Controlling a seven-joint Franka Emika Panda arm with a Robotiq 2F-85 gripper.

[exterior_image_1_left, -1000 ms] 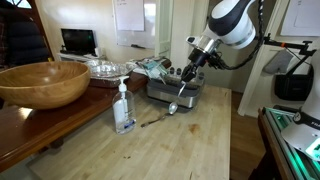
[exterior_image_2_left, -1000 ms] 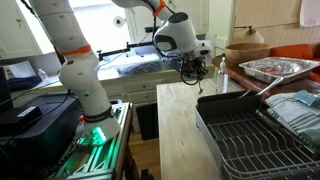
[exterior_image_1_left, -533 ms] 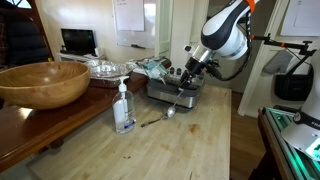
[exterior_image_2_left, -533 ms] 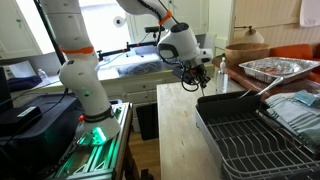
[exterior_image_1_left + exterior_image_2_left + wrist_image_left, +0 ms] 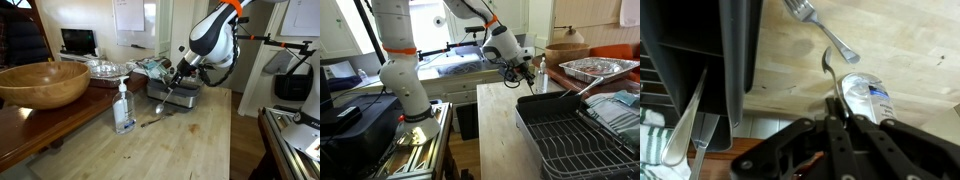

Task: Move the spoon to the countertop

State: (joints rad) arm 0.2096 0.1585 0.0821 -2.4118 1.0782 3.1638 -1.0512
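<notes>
My gripper still holds the spoon above the wood. Next it should move the spoon down toward the bare countertop [image 5: 169, 121] [image 5: 843, 19] beside the fork and let go of it.
My gripper [image 5: 176, 76] is shut on the thin handle of the silver-grey spoon [image 5: 166, 97]. The spoon hangs down with its bowl just above the pale butcher-block countertop [image 5: 190, 145], in front of the dish rack [image 5: 184, 92]. In the wrist view the spoon [image 5: 826, 66] sticks out from between the closed jaws [image 5: 836, 108] over the countertop [image 5: 900, 40]. In an exterior view the gripper [image 5: 524, 68] hovers over the far end of the countertop [image 5: 502, 125].
A fork [image 5: 150, 122] lies on the countertop beside the clear pump bottle [image 5: 123, 108]; both show in the wrist view, fork [image 5: 822, 30] and bottle [image 5: 866, 96]. A wooden bowl [image 5: 42, 83] sits on the darker table. A black rack [image 5: 575, 135] fills the near counter.
My gripper has moved with the spoon away from the dish rack and a little lower, towards the fork and bottle. The spoon stays gripped.
</notes>
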